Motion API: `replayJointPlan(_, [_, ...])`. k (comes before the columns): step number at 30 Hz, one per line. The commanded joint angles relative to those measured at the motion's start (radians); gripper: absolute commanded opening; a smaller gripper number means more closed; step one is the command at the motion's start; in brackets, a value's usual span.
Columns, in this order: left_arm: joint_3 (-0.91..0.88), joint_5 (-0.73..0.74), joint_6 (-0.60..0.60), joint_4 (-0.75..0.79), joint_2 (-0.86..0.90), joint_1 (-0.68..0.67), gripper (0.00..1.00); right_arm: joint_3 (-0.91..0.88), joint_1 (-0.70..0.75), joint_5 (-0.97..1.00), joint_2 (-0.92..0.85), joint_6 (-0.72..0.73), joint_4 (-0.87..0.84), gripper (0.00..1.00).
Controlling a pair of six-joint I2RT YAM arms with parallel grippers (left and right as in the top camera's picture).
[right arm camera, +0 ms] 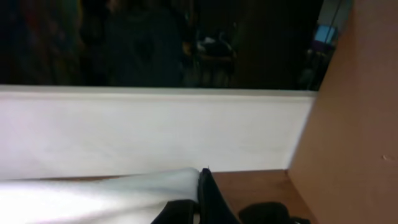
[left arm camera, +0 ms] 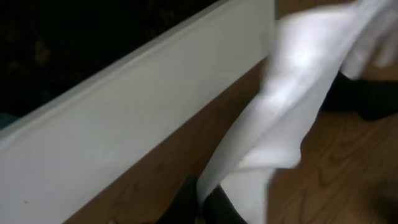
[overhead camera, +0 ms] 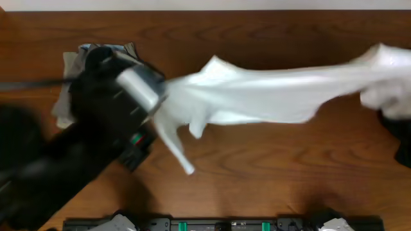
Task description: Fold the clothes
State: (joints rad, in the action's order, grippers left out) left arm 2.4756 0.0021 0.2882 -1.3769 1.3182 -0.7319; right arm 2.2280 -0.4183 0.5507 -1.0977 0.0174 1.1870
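Note:
I should next carry the shirt's end outward with my right gripper, to its left in the overhead view, down onto the bare far tabletop below it, and release.
A white T-shirt (overhead camera: 270,93) hangs stretched in the air between my two grippers, above the wooden table. My left gripper (overhead camera: 157,96) is shut on its left end; in the left wrist view the white fabric (left arm camera: 280,106) runs up from between the black fingers (left arm camera: 202,202). My right gripper (overhead camera: 392,83) is at the far right edge, mostly hidden by the cloth, and is shut on the shirt's right end; the right wrist view shows the fabric (right arm camera: 99,199) pinched by the fingers (right arm camera: 199,205). A sleeve dangles down at the middle left (overhead camera: 180,151).
A pile of grey, khaki and dark clothes (overhead camera: 74,70) lies at the back left, partly under my left arm. A white wall board (right arm camera: 155,130) runs along the table's far edge. The arm bases (overhead camera: 225,224) sit at the front edge.

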Motion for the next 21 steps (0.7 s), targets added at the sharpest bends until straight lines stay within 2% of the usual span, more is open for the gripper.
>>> replayJointPlan(1, [0.008, -0.016, 0.006, -0.027, -0.003, -0.001, 0.06, -0.001, -0.002, -0.041, -0.007, 0.039, 0.016, 0.01])
replayJointPlan(7, [-0.042, -0.021, 0.027, -0.022, 0.048, 0.000, 0.06, -0.001, -0.002, -0.026, -0.033, 0.037, 0.019, 0.01])
replayJointPlan(12, [-0.094, -0.097, 0.034, 0.053, 0.118, 0.015, 0.06, -0.001, 0.001, 0.023, -0.119, 0.008, -0.007, 0.01])
replayJointPlan(17, [-0.095, -0.063, 0.048, 0.078, 0.202, 0.097, 0.06, -0.001, 0.015, 0.034, -0.238, -0.006, -0.031, 0.01])
replayJointPlan(21, [-0.091, -0.032, 0.047, 0.111, 0.205, 0.115, 0.06, 0.000, 0.020, 0.077, -0.273, -0.035, -0.115, 0.01])
